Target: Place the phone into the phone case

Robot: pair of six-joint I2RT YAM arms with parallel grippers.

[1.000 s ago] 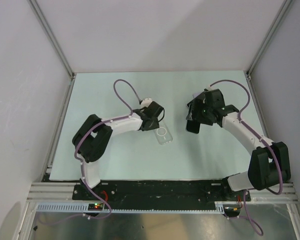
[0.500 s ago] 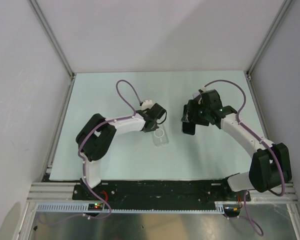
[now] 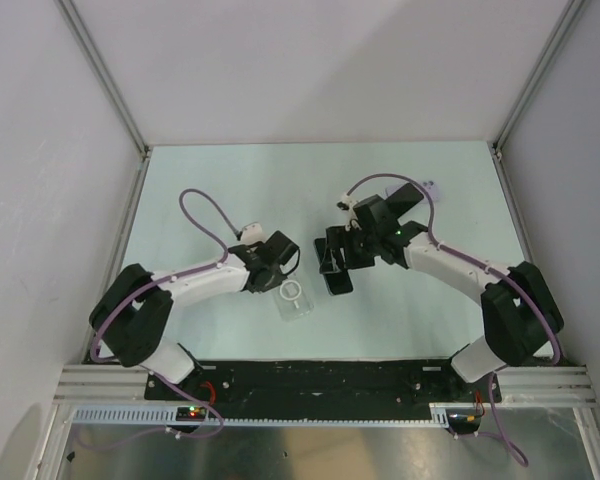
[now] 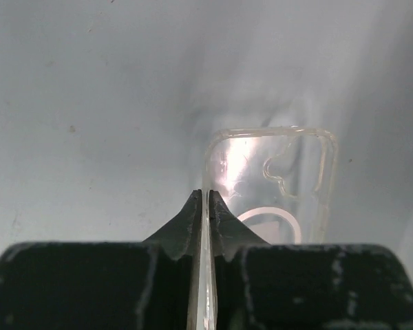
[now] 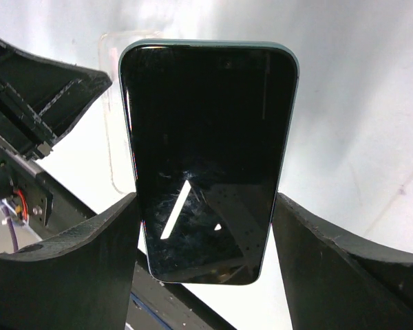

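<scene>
The phone goes with my right gripper to the left in the top view and down into the clear phone case [image 3: 293,298] next for release, since the case lies empty.
The clear phone case [image 3: 293,298] with a white ring lies near the table's front middle. My left gripper [image 3: 277,274] is shut on the case's side wall; in the left wrist view the thin clear edge sits between its fingertips [image 4: 208,206] and the case [image 4: 275,182] stretches ahead. My right gripper [image 3: 337,262] is shut on the black phone [image 3: 337,277], holding it by its long sides just right of the case. In the right wrist view the phone [image 5: 206,158] fills the middle, screen toward the camera, with the case's edge [image 5: 113,130] behind it.
The pale green mat [image 3: 180,200] covers the table, walled by white panels at left, back and right. A black rail [image 3: 320,378] runs along the near edge. The left arm [image 5: 27,117] shows in the right wrist view.
Both arms have swung left and toward the front. The left gripper has dragged the case nearer and left. The right gripper has carried the phone left until it sits close beside the case.
</scene>
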